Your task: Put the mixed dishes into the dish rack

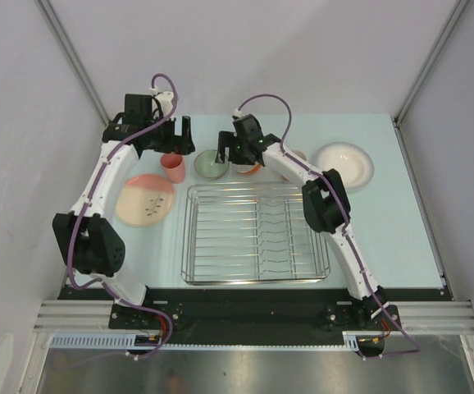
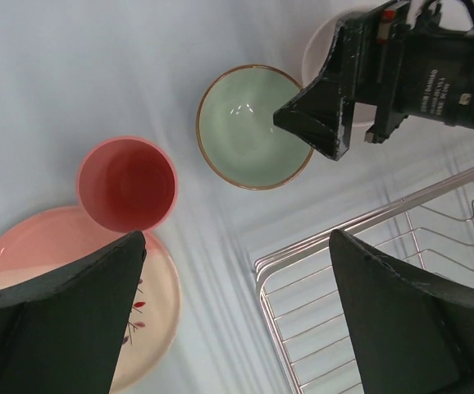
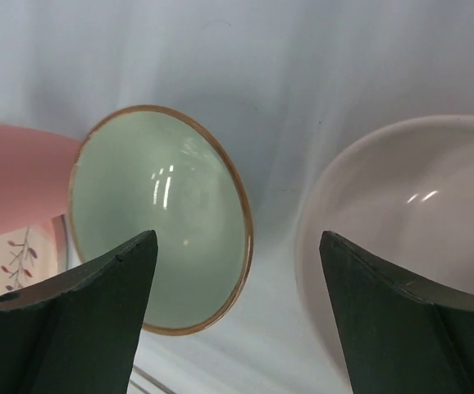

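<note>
The sage bowl's rim [image 3: 248, 241] beside the white-lined bowl [image 3: 409, 222] is already between the two fingers. I will next lower my open right gripper onto the sage bowl's rim and close there.
The silver wire dish rack [image 1: 253, 234] stands mid-table with no dishes in it. Behind it sit the pink tumbler [image 1: 171, 168], the sage-green bowl [image 1: 208, 166], the orange white-lined bowl [image 1: 251, 170] partly under my right gripper, and the white plate [image 1: 344, 162]. The leaf-patterned plate [image 1: 144, 199] lies left of the rack. A bit of the orange mug [image 1: 298, 153] shows beside my right arm. My left gripper [image 1: 175, 135] is open above the tumbler [image 2: 126, 185]. My right gripper [image 3: 237, 238] is open over the gap between the sage bowl [image 3: 159, 238] and the white-lined bowl [image 3: 409, 222].
The rack's far left corner [image 2: 262, 267] lies in front of my left gripper [image 2: 237, 236]. My right gripper [image 2: 327, 115] hangs over the sage bowl's edge [image 2: 249, 127]. Grey walls enclose the table on three sides.
</note>
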